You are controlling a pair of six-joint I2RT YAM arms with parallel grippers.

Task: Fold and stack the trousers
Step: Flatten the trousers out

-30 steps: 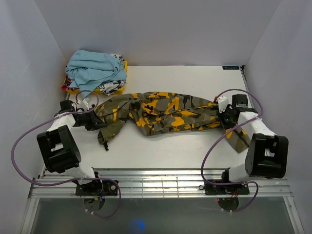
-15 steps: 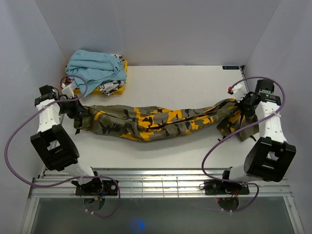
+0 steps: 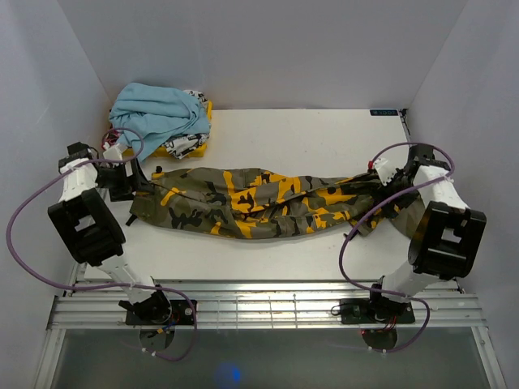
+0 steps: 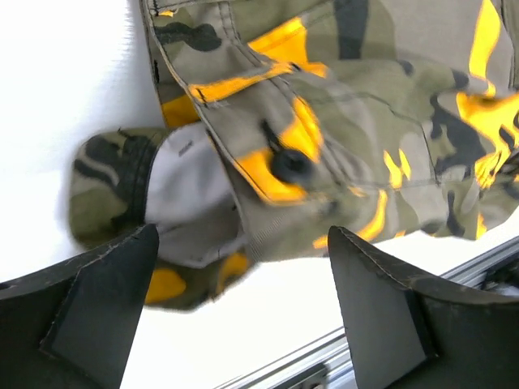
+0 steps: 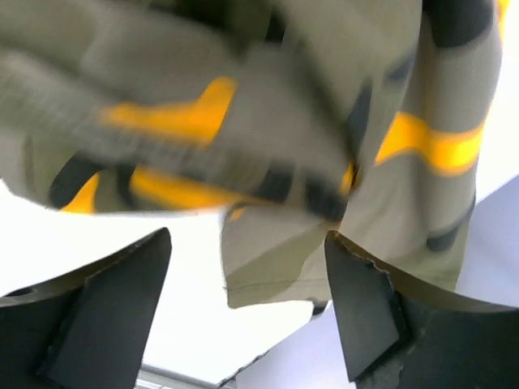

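Note:
I will lower the fingers of my left gripper back down onto the waistband's near corner (image 3: 138, 213) (image 4: 250, 250) next, because the edge of that corner sticks out between them.
The camouflage trousers (image 3: 259, 201) lie stretched left to right across the white table (image 3: 308, 138), olive with yellow-orange and black blotches. My left gripper (image 3: 139, 185) is at their left end, open, with the waistband and a black button (image 4: 290, 164) just beyond its fingers (image 4: 97, 296). My right gripper (image 3: 389, 180) is at their right end, open; a loose hem of the trousers (image 5: 284, 267) hangs blurred between and beyond its fingers (image 5: 365, 312), not pinched.
A heap of a light blue garment (image 3: 158, 116) over a black and white printed one (image 3: 188, 144) sits in a yellow bin at the table's back left corner. White walls close in on left, back and right. A metal rail (image 3: 268, 304) runs along the near edge.
Both grippers pulled the trousers out straight, then opened and let go. The cloth has dropped flat onto the table. The right arm has swung outward, then partway back inward, staying at the leg end.

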